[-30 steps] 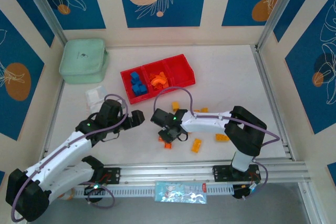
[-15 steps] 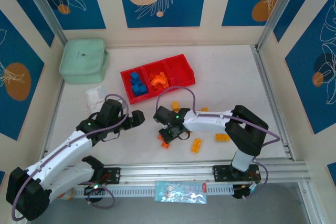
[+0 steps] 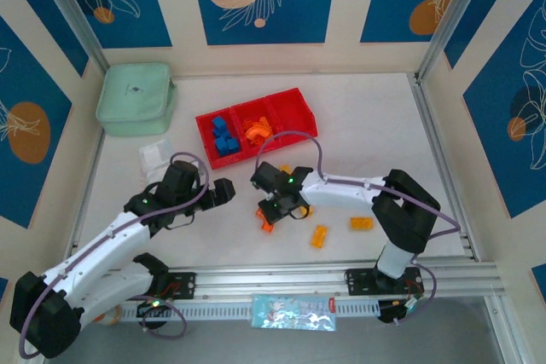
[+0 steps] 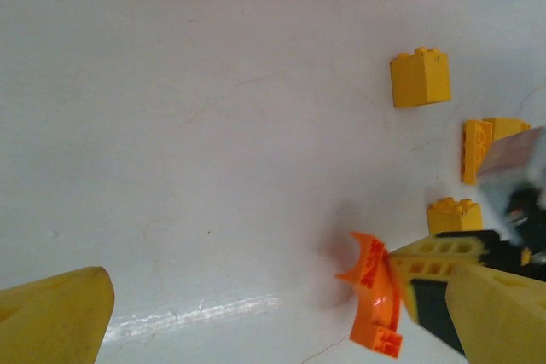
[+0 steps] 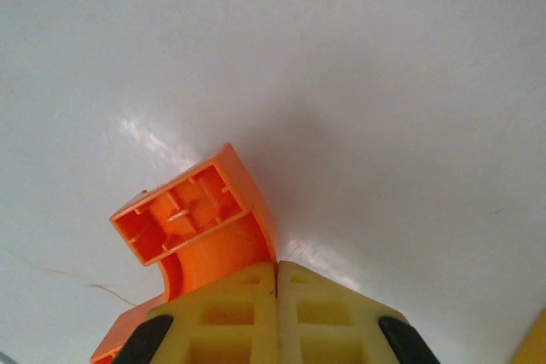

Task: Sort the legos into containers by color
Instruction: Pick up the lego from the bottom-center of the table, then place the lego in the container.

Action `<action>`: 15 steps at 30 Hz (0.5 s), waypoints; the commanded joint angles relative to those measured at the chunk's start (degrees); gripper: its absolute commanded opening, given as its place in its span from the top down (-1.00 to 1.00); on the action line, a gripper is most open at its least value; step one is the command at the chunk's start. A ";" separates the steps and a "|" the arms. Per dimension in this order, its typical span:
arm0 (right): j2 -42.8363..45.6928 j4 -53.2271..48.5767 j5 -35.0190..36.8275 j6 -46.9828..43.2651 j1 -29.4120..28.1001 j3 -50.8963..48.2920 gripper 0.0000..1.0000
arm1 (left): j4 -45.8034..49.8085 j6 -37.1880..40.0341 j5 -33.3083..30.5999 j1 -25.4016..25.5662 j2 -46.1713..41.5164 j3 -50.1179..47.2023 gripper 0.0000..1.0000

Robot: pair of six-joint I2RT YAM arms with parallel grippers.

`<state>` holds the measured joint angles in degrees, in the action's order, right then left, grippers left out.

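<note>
The right gripper lifts the orange arch next and carries it outward over the red tray's middle section (image 3: 257,130) to release it, because orange legos already lie there.
My right gripper (image 3: 270,210) is shut on an orange arch lego (image 5: 200,219), pinching its thin end; the arch (image 4: 375,296) hangs just above the white table. My left gripper (image 3: 223,192) stands open to its left with nothing between its fingers (image 4: 51,317). The red tray (image 3: 294,117) of containers lies beyond both. Its left compartment holds blue legos (image 3: 222,136), its middle one orange legos (image 3: 256,130), and its right one is bare. Yellow legos (image 3: 319,236) (image 3: 361,223) lie loose on the table, and others (image 4: 420,77) show in the left wrist view.
A mint green pouch (image 3: 136,97) sits at the back left and a small clear box (image 3: 155,158) lies near my left arm. A metal rail (image 3: 341,279) runs along the near edge, with a printed packet (image 3: 294,311) in front of it.
My right gripper has closed on the orange arch and moved a little away from the near edge, toward the tray, carrying it. The left arm has not moved.
</note>
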<state>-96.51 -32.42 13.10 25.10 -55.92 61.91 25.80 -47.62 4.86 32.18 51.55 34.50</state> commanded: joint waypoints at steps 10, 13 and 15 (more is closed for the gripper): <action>-8.74 1.68 3.64 -1.90 13.78 20.91 1.00 | 2.85 8.45 -2.75 -5.23 6.47 12.76 -0.99; -15.63 -0.31 5.58 -3.19 15.85 30.54 1.00 | 2.46 9.67 -2.93 -6.15 8.73 14.50 -0.99; -19.83 -0.74 7.98 -4.43 16.83 36.16 1.00 | 2.09 10.07 -2.31 -6.91 10.06 15.43 -0.99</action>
<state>-112.40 -31.92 17.80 22.90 -39.92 92.79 27.42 -39.99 2.81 26.48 60.29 47.64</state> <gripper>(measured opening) 0.062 0.994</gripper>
